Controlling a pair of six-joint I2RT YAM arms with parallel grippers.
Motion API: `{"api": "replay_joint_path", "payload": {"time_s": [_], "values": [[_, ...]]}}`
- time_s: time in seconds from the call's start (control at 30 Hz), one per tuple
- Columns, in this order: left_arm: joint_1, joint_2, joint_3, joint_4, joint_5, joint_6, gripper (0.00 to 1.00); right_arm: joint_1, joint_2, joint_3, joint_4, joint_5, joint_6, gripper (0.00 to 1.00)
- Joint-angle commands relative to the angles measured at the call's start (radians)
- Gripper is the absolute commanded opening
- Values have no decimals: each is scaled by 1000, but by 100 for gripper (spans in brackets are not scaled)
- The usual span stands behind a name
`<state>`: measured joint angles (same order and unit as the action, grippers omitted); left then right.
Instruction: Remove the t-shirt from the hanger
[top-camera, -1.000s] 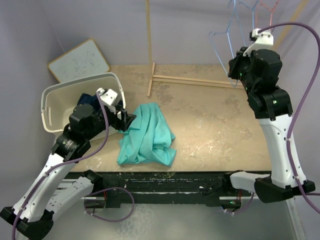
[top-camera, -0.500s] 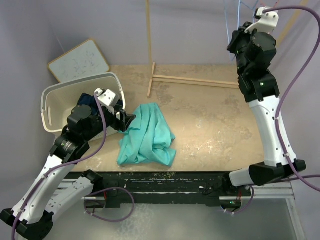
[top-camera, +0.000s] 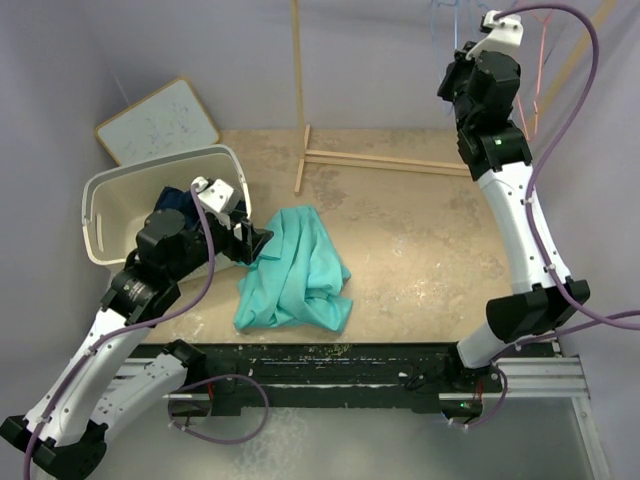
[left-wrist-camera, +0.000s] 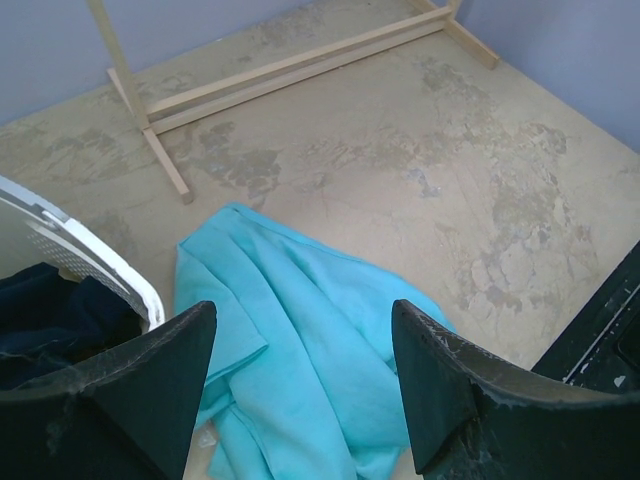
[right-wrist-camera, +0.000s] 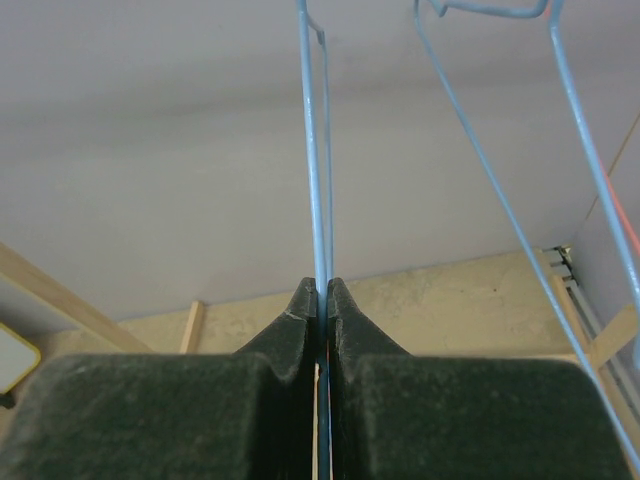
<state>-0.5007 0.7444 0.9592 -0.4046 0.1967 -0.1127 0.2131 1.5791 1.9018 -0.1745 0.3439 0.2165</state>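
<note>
The robot's left gripper will move away from the basket next and down onto one fold, as the teal t-shirt (top-camera: 295, 268) has raised folds across its middle.
The teal t-shirt (top-camera: 295, 268) lies crumpled on the table, off the hanger; the left wrist view shows it (left-wrist-camera: 300, 370) right below the fingers. My left gripper (top-camera: 262, 243) (left-wrist-camera: 300, 310) hovers open over the shirt's left edge, next to the basket, with nothing between its fingers. My right gripper (right-wrist-camera: 322, 285) (top-camera: 458, 55) is raised high at the back right and is shut on the thin blue wire of the hanger (right-wrist-camera: 312, 150). The wire runs straight up from between the pads.
A white laundry basket (top-camera: 110, 185) holding dark clothes (top-camera: 175, 198) stands at the left. A wooden rack (top-camera: 298, 100) with a floor bar (top-camera: 385, 160) stands at the back. A whiteboard (top-camera: 158, 122) leans back left. Another blue wire hanger (right-wrist-camera: 500, 200) hangs to the right.
The right arm has moved back toward the top of the view, still gripping the hanger wire. The left arm and the t-shirt have not moved.
</note>
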Motion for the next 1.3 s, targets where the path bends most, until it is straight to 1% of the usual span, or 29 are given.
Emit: {"api": "replay_joint_path", "payload": {"time_s": [0.0,0.07,0.1,0.2,0.27,0.3,0.33,0.37,0.43,0.53,0.63,0.7,0.77,0.83,0.9,1.03,1.13,1.27], "values": [[-1,6,3,42,30,-7,74,-6,-23,15,54,-42,32,0],[1,7,2,39,32,-7,74,-6,-45,-27,54,-53,39,0],[0,8,3,38,34,-7,74,-6,-63,-51,59,-60,43,2],[1,6,-1,47,58,-6,77,-6,-131,-145,81,-87,50,30],[2,15,-7,58,84,-8,80,-6,-184,-202,82,-105,53,43],[2,24,-8,60,101,-8,82,-6,-208,-229,76,-116,54,62],[2,35,-5,59,118,-8,83,-6,-236,-255,64,-126,55,72],[2,46,-4,59,139,-5,85,-6,-264,-282,48,-136,57,76],[2,79,-6,58,202,12,88,-6,-328,-348,24,-159,59,82],[1,161,5,32,250,18,89,-6,-443,-462,-15,-192,65,85],[-1,289,39,-15,290,8,90,-6,-577,-571,-89,-208,81,86],[-4,373,57,-30,311,-34,93,-6,-662,-654,-95,-201,93,87],[-8,453,71,-47,285,-89,93,-6,-738,-723,-97,-220,122,87],[-21,533,91,-84,201,-139,93,-6,-802,-782,-128,-244,153,87],[-46,562,90,-90,115,-182,94,-6,-857,-843,-136,-286,179,87],[-124,612,41,-47,20,-262,95,-6,-936,-953,-116,-364,225,87],[-204,684,33,-48,-42,-292,95,-6,-951,-997,-95,-396,244,87],[-298,801,68,-114,-199,-305,96,-6,-946,-1015,-80,-404,242,87]]}}
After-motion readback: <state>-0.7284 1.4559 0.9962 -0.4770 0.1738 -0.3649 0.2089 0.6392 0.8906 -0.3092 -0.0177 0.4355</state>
